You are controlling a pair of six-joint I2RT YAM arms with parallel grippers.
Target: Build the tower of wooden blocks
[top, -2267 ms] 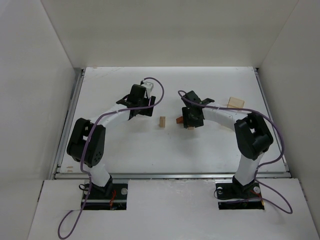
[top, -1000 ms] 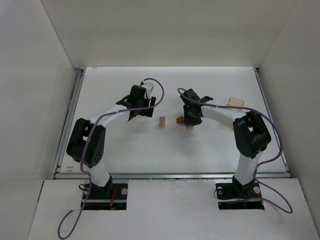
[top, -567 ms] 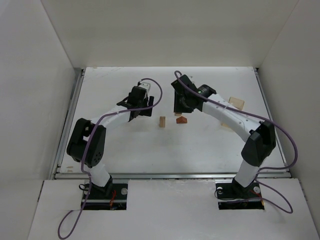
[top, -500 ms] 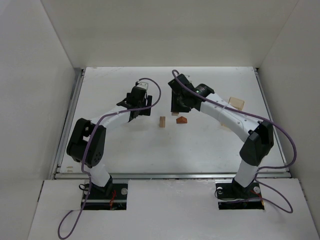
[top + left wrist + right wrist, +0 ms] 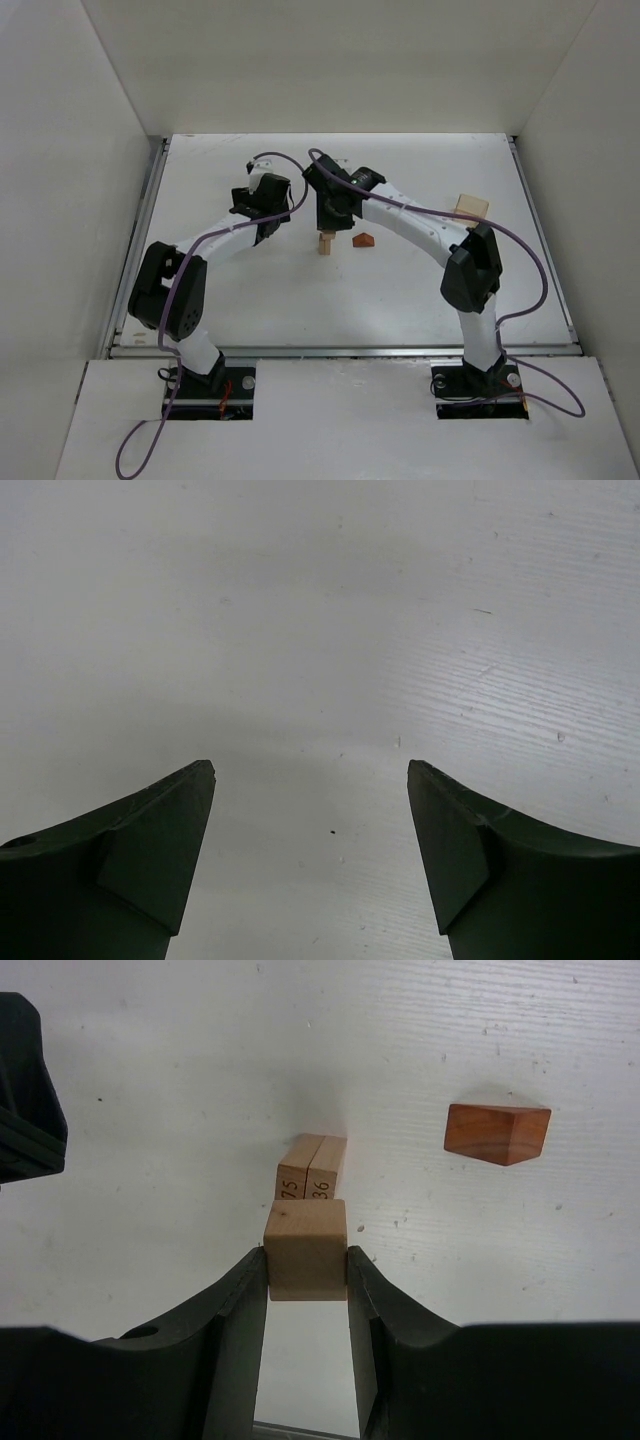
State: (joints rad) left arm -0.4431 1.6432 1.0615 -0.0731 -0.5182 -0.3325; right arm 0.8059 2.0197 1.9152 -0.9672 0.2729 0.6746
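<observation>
My right gripper brings the cube down onto the numbered tops of the two slim blocks next and releases it, since the blocks' tops lie just below my gripper.
My right gripper is shut on a pale tan wooden cube and holds it just above and in front of the two slim pale tan blocks, which stand side by side on the table and bear the numbers 75 and 36. In the top view the right gripper hangs over the two slim blocks. The reddish-brown roof-shaped piece lies on the table to the right of the two slim blocks, also in the top view. My left gripper is open and empty over bare table, left of the two slim blocks.
A larger pale tan rectangular box lies at the right of the table. White walls close in the table on three sides. The left arm's black body shows at the left edge of the right wrist view.
My right gripper has lifted the tan cube from beside the roof piece and carried it left to above the two slim blocks. The left gripper has shifted slightly left and back.
</observation>
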